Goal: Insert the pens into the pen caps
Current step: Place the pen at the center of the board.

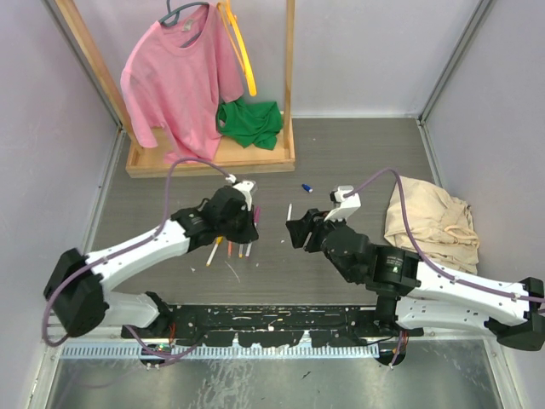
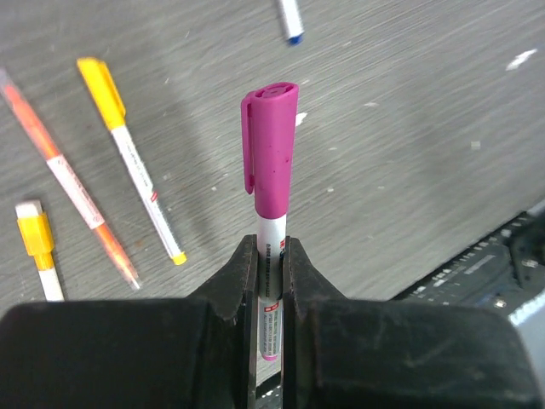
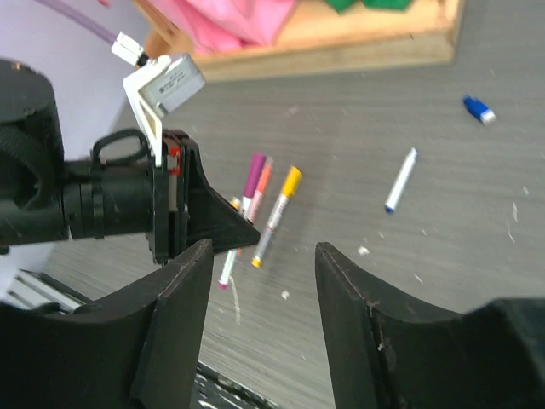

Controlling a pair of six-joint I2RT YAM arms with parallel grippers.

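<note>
The left gripper should lower the magenta pen (image 2: 271, 234) onto the bare tabletop (image 2: 192, 141) next to the nearer yellow-capped pen and let go of the magenta pen's body, because its magenta cap is already on.
My left gripper (image 2: 271, 256) is shut on the white barrel of a magenta pen (image 2: 271, 234) whose magenta cap (image 2: 271, 149) is on and points away from the wrist. It is held above the table (image 1: 358, 162), as the top view (image 1: 254, 220) shows. My right gripper (image 3: 264, 251) is open and empty, facing the left one from the right (image 1: 294, 232). A yellow-capped pen (image 2: 128, 158), an orange pen (image 2: 72, 183) and another yellow-capped pen (image 2: 38, 247) lie below the left gripper. An uncapped blue-tipped pen (image 3: 400, 179) lies further back, with the loose blue cap (image 3: 479, 109) beyond it.
A wooden rack (image 1: 213, 158) at the back left holds a pink shirt (image 1: 179, 77), a yellow hanger (image 1: 243, 51) and a green cloth (image 1: 249, 122). A beige cloth (image 1: 430, 221) lies at the right. A black rail (image 1: 272, 322) runs along the near edge.
</note>
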